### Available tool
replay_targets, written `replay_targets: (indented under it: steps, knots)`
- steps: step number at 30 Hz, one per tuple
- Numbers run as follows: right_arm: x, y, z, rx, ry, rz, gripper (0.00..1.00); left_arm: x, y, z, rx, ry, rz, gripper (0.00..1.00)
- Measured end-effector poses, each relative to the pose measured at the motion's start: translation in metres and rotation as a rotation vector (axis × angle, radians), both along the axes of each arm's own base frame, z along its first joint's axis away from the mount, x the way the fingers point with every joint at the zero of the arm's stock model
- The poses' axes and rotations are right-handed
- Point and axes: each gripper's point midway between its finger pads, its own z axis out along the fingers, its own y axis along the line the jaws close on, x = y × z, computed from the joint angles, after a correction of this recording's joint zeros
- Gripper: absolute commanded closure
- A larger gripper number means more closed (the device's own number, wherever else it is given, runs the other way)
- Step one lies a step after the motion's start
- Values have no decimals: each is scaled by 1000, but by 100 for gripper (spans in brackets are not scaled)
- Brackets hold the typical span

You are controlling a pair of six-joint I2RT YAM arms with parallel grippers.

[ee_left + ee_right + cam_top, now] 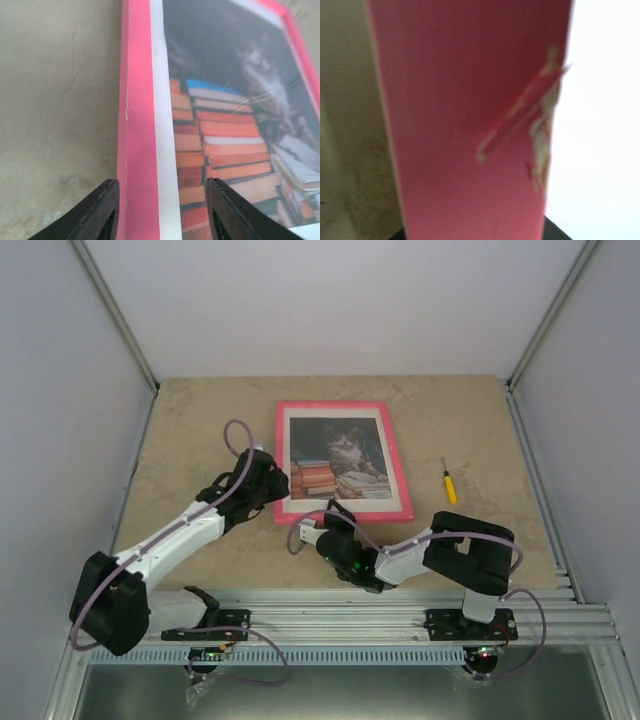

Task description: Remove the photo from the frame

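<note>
Next, my right gripper should lift the frame (343,459), turn it over, lower it onto the tabletop near the screwdriver and release it, as it lies face up, its back hidden.
The bright-pink frame (343,459) is tilted face up at the table's middle, its near rail held up off the table, with the photo (339,453) of a cat and stacked books inside it. My left gripper (272,478) is open. It straddles the frame's left rail (138,150), with one finger (100,212) over the table and the other finger (227,210) over the photo (235,125). My right gripper (330,517) is at the frame's near rail (465,125). That rail fills its view, blurred. Only dark finger bases show, set apart at the bottom corners, with the rail between them.
A small yellow screwdriver (450,486) lies on the table right of the frame. The beige table (200,430) is walled by white panels on three sides. A metal rail (400,615) runs along the near edge by the arm bases.
</note>
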Motion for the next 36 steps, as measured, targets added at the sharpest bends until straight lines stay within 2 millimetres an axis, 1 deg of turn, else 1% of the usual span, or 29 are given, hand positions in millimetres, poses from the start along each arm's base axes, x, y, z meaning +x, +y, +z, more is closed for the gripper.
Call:
replay_targets:
  steps: [3, 7, 8, 12, 14, 16, 18, 21, 26, 28, 30, 36]
  knots:
    - [-1, -2, 11, 24, -6, 3, 100, 4, 5, 26, -63, -71, 36, 33]
    - [-4, -6, 32, 91, -9, 6, 100, 3, 24, 58, -124, -167, 104, 15]
    - [-4, -7, 39, 115, -8, 7, 99, 2, 29, 66, -137, -195, 123, 12]
    - [-7, -10, 70, 237, -6, 13, 99, -4, 46, 103, -189, -326, 187, 1]
    - [-9, -12, 84, 300, -3, 16, 99, -9, 54, 115, -211, -388, 210, 1]
    - [-10, -15, 99, 374, 7, 24, 100, -14, 62, 123, -235, -449, 238, 1]
    - [-10, -19, 113, 446, 19, 34, 100, -18, 68, 124, -247, -487, 257, 1]
    - [-10, -27, 139, 588, 44, 56, 99, -22, 75, 114, -246, -515, 278, 1]
    - [-10, -43, 181, 849, 89, 102, 99, -22, 79, 102, -233, -542, 284, 1]
    - [-10, -47, 194, 943, 110, 126, 99, -22, 80, 100, -226, -547, 288, 1]
    - [-10, -52, 200, 1022, 134, 143, 100, -22, 80, 100, -227, -556, 290, 1]
    - [-1, -60, 206, 1242, 226, 172, 100, -21, 79, 99, -232, -561, 288, 1]
